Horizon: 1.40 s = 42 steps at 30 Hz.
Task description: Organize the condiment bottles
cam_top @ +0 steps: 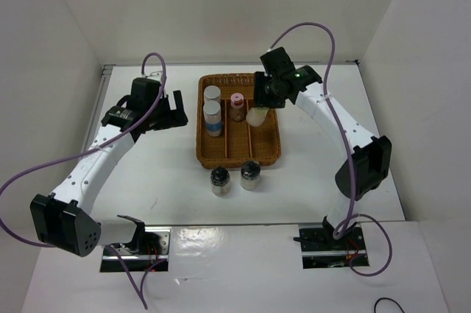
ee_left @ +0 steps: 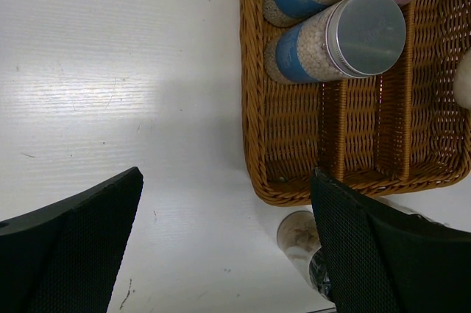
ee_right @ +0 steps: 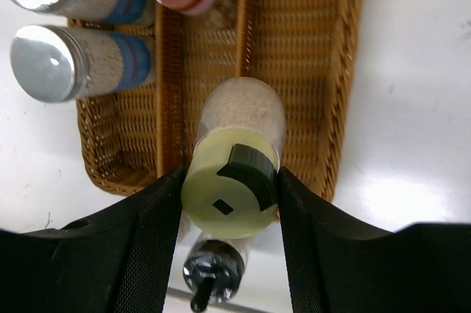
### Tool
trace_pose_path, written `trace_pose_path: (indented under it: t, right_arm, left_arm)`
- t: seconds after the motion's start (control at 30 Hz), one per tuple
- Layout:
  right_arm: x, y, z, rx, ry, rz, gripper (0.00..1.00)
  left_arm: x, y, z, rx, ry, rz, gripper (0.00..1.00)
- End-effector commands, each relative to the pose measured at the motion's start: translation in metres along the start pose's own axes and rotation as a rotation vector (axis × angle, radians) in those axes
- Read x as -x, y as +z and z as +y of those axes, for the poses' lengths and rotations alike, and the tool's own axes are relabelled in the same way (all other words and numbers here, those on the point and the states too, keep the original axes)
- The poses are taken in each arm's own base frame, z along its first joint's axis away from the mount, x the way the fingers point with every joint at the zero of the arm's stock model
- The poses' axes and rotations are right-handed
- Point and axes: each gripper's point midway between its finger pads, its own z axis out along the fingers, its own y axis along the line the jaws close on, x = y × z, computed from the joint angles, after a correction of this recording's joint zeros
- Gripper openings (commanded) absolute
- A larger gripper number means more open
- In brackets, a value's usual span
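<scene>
I will next move my right gripper over the tray's middle section before the pink-capped bottle [cam_top: 237, 105] and lower the cream bottle there, as free tray bottom shows in it.
My right gripper [ee_right: 230, 195] is shut on the yellow cap of the cream bottle [ee_right: 243, 118], holding it upright over the right compartment of the wicker tray [cam_top: 202, 152]; the cream bottle [cam_top: 257, 116] also shows from above. Two white bottles with silver tops [cam_top: 212, 94] [cam_top: 213, 118] stand in the left compartment. The pink-capped bottle [cam_top: 237, 105] stands in the middle one. Two clear black-capped bottles [cam_top: 220, 180] [cam_top: 250, 175] stand on the table in front of the tray. My left gripper [cam_top: 173, 110] hangs open and holds nothing, left of the tray.
In the left wrist view the tray's near-left corner [ee_left: 257, 173] lies just ahead of the open fingers [ee_left: 73, 247], with one clear bottle [ee_left: 300, 233] beside the right finger. White walls enclose the table on three sides. Purple cables loop above both arms.
</scene>
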Motion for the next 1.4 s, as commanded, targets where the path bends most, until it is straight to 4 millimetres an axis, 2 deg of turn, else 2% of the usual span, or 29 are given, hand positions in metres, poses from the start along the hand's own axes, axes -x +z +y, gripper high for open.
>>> trace_pose_path:
  t: [0.0,0.03,0.07,0.13,0.17,0.23,0.27,0.47,0.6,0.7,0.83,0.87,0.93,1.03,1.07,1.2,1.27,1.3,1.37]
  right_arm:
    - [0.046,-0.004,0.039,0.139,-0.051,-0.140,0.13]
    - [0.048,-0.002,0.042,0.148,-0.052,-0.137,0.13]
    - [0.043,0.009,0.048,0.150,-0.062,-0.122,0.13]
    - [0.045,0.014,0.057,0.170,-0.082,-0.125,0.14]
    - [0.041,0.025,0.056,0.160,-0.084,-0.103,0.14]
    - [0.041,0.029,0.062,0.170,-0.099,-0.112,0.14]
    - [0.040,0.037,0.064,0.179,-0.099,-0.109,0.14]
    - [0.020,0.076,0.056,0.136,-0.115,-0.048,0.14]
    - [0.017,0.089,0.053,0.121,-0.126,-0.047,0.14]
    - [0.005,0.104,0.049,0.090,-0.135,-0.029,0.16]
    - [0.001,0.114,0.047,0.086,-0.145,-0.021,0.17]
    - [-0.005,0.119,0.045,0.078,-0.147,-0.004,0.20]
    - [-0.004,0.119,0.048,0.090,-0.146,-0.009,0.23]
    - [-0.008,0.126,0.046,0.086,-0.147,0.001,0.35]
    - [-0.008,0.126,0.046,0.086,-0.147,0.001,0.45]
    - [-0.015,0.129,0.042,0.072,-0.150,0.029,0.68]
    - [-0.013,0.122,0.043,0.062,-0.155,0.008,0.73]
    - [-0.013,0.119,0.042,0.062,-0.155,0.006,0.81]
    - [-0.010,0.111,0.043,0.069,-0.145,-0.007,0.87]
  left_arm:
    - [0.010,0.000,-0.006,-0.027,-0.018,-0.033,1.00]
    - [0.012,0.003,-0.003,-0.020,-0.024,-0.035,1.00]
    - [0.012,0.003,-0.003,-0.020,-0.024,-0.036,1.00]
    - [0.015,0.005,-0.001,-0.013,-0.030,-0.037,1.00]
    - [0.014,0.008,0.000,-0.010,-0.030,-0.028,1.00]
    - [0.016,0.012,-0.001,-0.010,-0.030,-0.028,1.00]
    - [0.017,0.012,0.000,-0.012,-0.036,-0.027,1.00]
    - [0.026,0.015,-0.003,-0.015,-0.036,-0.034,1.00]
    - [0.031,0.021,-0.004,-0.018,-0.042,-0.035,1.00]
    - [0.033,0.023,-0.004,-0.017,-0.042,-0.033,1.00]
    - [0.033,0.023,-0.004,-0.017,-0.042,-0.033,1.00]
    - [0.033,0.023,-0.004,-0.017,-0.042,-0.033,1.00]
    - [0.034,0.023,-0.001,-0.011,-0.048,-0.036,1.00]
    - [0.034,0.023,-0.001,-0.011,-0.048,-0.036,1.00]
    - [0.034,0.023,-0.001,-0.011,-0.048,-0.036,1.00]
    - [0.031,0.025,0.000,-0.007,-0.048,-0.027,1.00]
    - [0.031,0.025,0.000,-0.007,-0.048,-0.027,1.00]
    - [0.030,0.025,-0.001,-0.016,-0.048,-0.024,1.00]
    - [0.030,0.025,-0.001,-0.016,-0.048,-0.024,1.00]
